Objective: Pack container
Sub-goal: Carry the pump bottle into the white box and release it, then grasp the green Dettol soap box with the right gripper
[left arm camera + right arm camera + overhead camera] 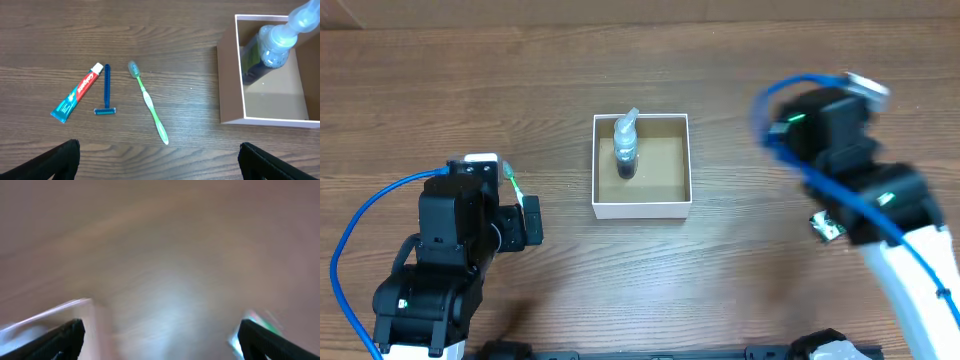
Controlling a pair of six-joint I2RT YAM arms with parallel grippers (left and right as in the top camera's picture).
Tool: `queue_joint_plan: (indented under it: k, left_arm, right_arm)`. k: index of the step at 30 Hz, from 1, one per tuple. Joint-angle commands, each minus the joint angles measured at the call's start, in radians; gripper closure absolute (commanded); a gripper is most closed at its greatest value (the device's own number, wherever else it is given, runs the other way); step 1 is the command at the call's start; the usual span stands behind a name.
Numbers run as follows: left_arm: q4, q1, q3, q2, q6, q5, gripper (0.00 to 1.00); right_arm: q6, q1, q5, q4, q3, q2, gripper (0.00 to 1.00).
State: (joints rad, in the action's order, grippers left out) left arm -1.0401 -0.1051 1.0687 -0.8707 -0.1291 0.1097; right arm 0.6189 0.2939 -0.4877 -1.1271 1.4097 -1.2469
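To get onto the white and green packet, my right gripper should lower back and away from the container (641, 208) first.
The container (641, 208) is a small white-walled box with a brown floor at the table's middle. A clear bottle (626, 148) with dark contents stands in its left part. The left wrist view shows the container (230, 90) and the bottle (274, 47) at the right. On the wood left of it lie a green toothbrush (149, 102), a blue razor (106, 90) and a toothpaste tube (78, 93). My left gripper (160, 162) is open and empty, above the table near the toothbrush handle. My right gripper (160, 340) is open and empty, in a blurred view right of the container.
My left arm (450, 250) covers most of the loose items in the overhead view; only the toothbrush tip (512, 183) shows. A small white and green packet (825, 228) lies under my right arm (860, 170); it shows as a blur in the right wrist view (252, 330).
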Motion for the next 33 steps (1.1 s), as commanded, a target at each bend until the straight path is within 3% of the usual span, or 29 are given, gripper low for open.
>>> queue_joint_plan:
  k: [1,3,11,18,29,33]
  left_arm:
    - [0.002,-0.006,0.023,0.0,-0.013,-0.006,0.0]
    - [0.0,-0.006,0.023,0.0,-0.013,-0.006,0.0]
    - [-0.008,-0.006,0.021,0.0,-0.014,-0.007,0.0]
    - [-0.011,-0.006,0.02,-0.013,-0.014,-0.032,0.0]
    - [-0.026,-0.006,0.02,-0.052,-0.014,-0.032,0.0]
    - [-0.027,-0.006,0.02,-0.052,-0.014,-0.033,0.0]
  right_arm:
    - [0.163,-0.277,0.172,-0.026,-0.085,-0.044,0.0]
    - [0.159,-0.452,0.269,0.026,-0.19,-0.101,0.0]
    - [-0.003,-0.673,0.411,0.206,-0.336,-0.369,0.0]
    - [-0.051,-0.69,0.465,0.306,-0.427,-0.483,0.0]
    - [-0.051,-0.69,0.483,0.397,-0.513,-0.484,0.0]
    - [-0.051,-0.69,0.483,0.397,-0.513,-0.484,0.2]
